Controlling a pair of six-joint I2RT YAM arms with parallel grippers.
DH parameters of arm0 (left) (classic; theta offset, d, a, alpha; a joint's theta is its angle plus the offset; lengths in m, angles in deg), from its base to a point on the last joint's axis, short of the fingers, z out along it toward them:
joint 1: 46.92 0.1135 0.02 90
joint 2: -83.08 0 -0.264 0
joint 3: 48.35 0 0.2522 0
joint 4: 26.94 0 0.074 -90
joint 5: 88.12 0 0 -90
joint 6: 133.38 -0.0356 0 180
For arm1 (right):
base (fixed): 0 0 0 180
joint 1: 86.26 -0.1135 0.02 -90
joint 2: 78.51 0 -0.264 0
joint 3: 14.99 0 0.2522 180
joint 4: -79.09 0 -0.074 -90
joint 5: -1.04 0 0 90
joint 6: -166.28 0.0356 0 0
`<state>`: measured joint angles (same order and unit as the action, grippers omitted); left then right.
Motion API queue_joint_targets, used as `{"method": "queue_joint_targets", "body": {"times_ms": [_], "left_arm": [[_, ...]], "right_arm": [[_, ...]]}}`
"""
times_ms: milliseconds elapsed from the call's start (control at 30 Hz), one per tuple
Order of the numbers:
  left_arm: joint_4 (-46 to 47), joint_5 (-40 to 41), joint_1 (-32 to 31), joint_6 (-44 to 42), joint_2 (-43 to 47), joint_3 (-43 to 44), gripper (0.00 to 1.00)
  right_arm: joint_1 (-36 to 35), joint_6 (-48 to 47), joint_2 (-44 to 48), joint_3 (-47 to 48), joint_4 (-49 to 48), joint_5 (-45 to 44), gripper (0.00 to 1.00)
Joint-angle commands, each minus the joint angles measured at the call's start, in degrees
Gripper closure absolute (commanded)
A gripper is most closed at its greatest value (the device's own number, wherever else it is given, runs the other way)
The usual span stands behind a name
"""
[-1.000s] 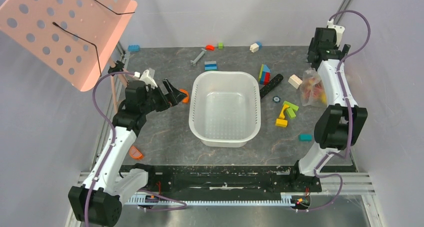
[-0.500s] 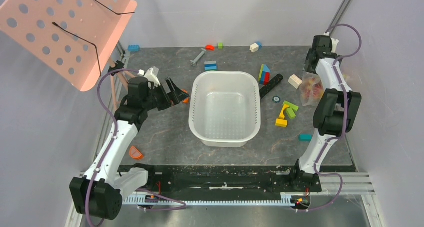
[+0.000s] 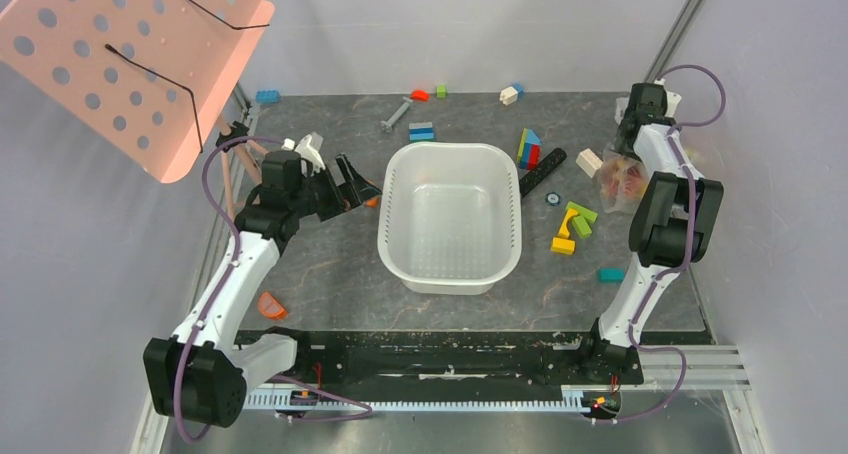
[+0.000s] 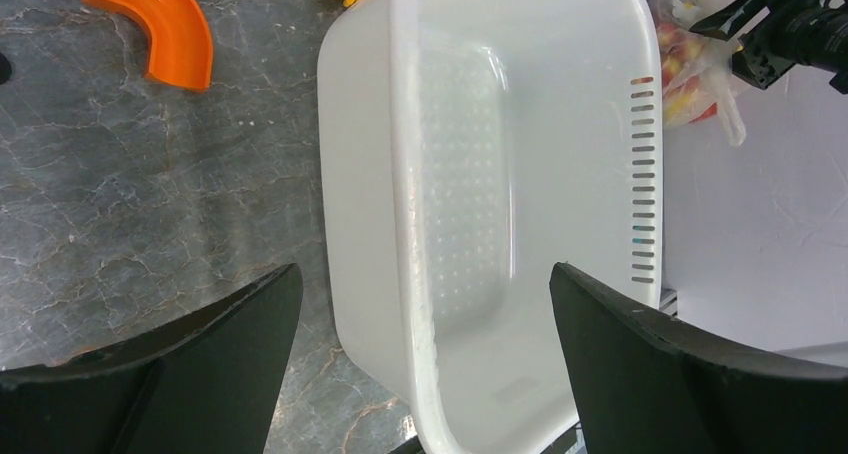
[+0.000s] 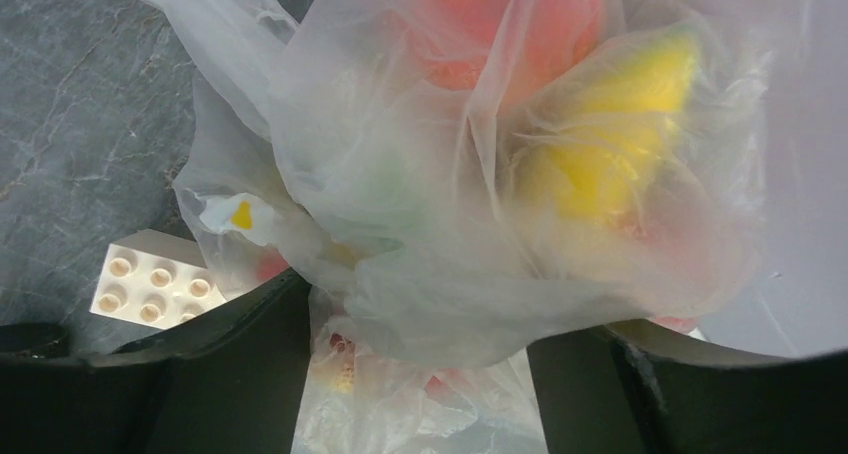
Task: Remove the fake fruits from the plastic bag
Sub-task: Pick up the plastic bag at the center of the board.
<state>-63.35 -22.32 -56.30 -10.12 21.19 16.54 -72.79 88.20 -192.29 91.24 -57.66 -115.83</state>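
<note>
My left gripper will go down and to the right in the top view next, onto the basin's nearest rim. The basin's rim lies below, between that gripper's open fingers.
The plastic bag point(image 3: 622, 179) lies crumpled at the far right of the table, beside the wall. Through its film point(image 5: 480, 224) I see the fake fruits as blurs: a yellow piece point(image 5: 610, 144), a red-pink one point(image 5: 500, 24) and small red-yellow bits lower down. My right gripper point(image 3: 634, 152) points down onto the bag. Its jaws stand apart with a bulge of the bag between them point(image 5: 440, 314). My left gripper point(image 3: 362, 184) hovers open at the left rim of the white basin point(image 3: 450, 149), holding nothing point(image 4: 425, 284).
A cream studded brick point(image 5: 150, 279) lies right beside the bag. Coloured blocks point(image 3: 575, 224), a teal block point(image 3: 610, 274) and a black bar point(image 3: 542, 171) sit between basin and bag. An orange curved piece point(image 4: 165, 24) lies left of the basin. A pink perforated panel point(image 3: 120, 54) overhangs the far left.
The right arm has folded back and lowered its gripper onto the bag, and its jaws have narrowed around the film. The left arm has shifted slightly towards the basin.
</note>
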Motion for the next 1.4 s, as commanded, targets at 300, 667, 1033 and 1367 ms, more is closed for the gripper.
{"method": "queue_joint_targets", "body": {"times_ms": [300,667,1033,1367], "left_arm": [[1.4,-1.8,-3.0,-4.4,-5.0,5.9,0.00],[-8.9,15.8,-11.9,-12.2,-14.1,14.1,0.00],[-9.6,26.5,-16.8,-10.1,-20.2,16.0,0.04],[-5.2,22.6,-17.2,-10.1,-24.9,17.6,0.25]], "right_arm": [[1.0,-1.2,7.5,-10.5,-9.0,8.7,0.91],[0.9,-2.9,23.4,-22.2,-12.3,15.3,1.00],[0.9,-2.3,37.6,-22.0,-12.6,20.3,1.00],[0.9,-2.5,45.2,-19.4,-10.6,21.0,1.00]]}}
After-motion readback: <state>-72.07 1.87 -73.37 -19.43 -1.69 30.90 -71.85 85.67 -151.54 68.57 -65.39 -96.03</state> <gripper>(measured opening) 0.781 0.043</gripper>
